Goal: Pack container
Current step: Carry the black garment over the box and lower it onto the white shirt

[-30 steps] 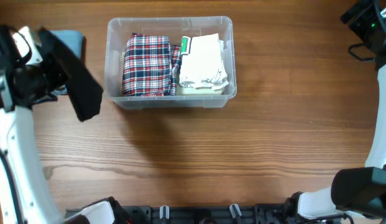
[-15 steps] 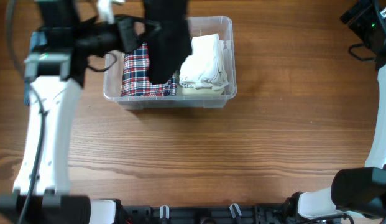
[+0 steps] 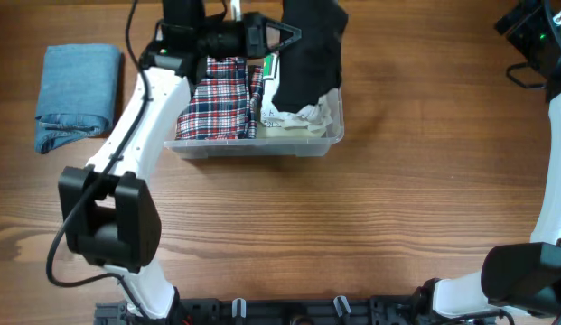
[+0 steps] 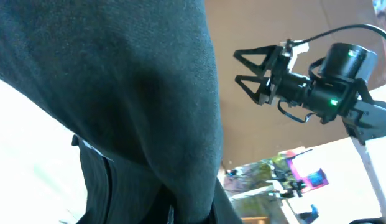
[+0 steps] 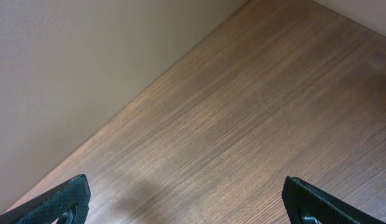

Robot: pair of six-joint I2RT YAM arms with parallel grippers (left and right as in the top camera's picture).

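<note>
The folded white garment (image 3: pixel 307 116) lies in the container (image 3: pixel 253 147) below my left gripper, so my left gripper should lower the black garment toward it and release it there.
The clear plastic container (image 3: pixel 253 147) stands at the back middle of the table. Inside lie a folded red-and-blue plaid garment (image 3: pixel 215 95) on the left and a folded white garment (image 3: pixel 307 116) on the right. My left gripper (image 3: pixel 294 34) is shut on a black garment (image 3: pixel 312 50) that hangs over the container's right half, covering part of the white garment. The black cloth (image 4: pixel 118 93) fills much of the left half of the left wrist view. My right gripper (image 5: pixel 186 202) is open and empty, above bare table at the far right (image 3: pixel 533 32).
A folded blue denim garment (image 3: pixel 77 95) lies on the table left of the container. The right arm's base (image 3: pixel 524 271) sits at the front right corner. The left arm (image 3: pixel 135 126) reaches across the container's left side.
My left arm has swung right from the table's left side, carrying the black garment over the container to its right half. The blue denim garment is now uncovered. The right arm has not moved.
</note>
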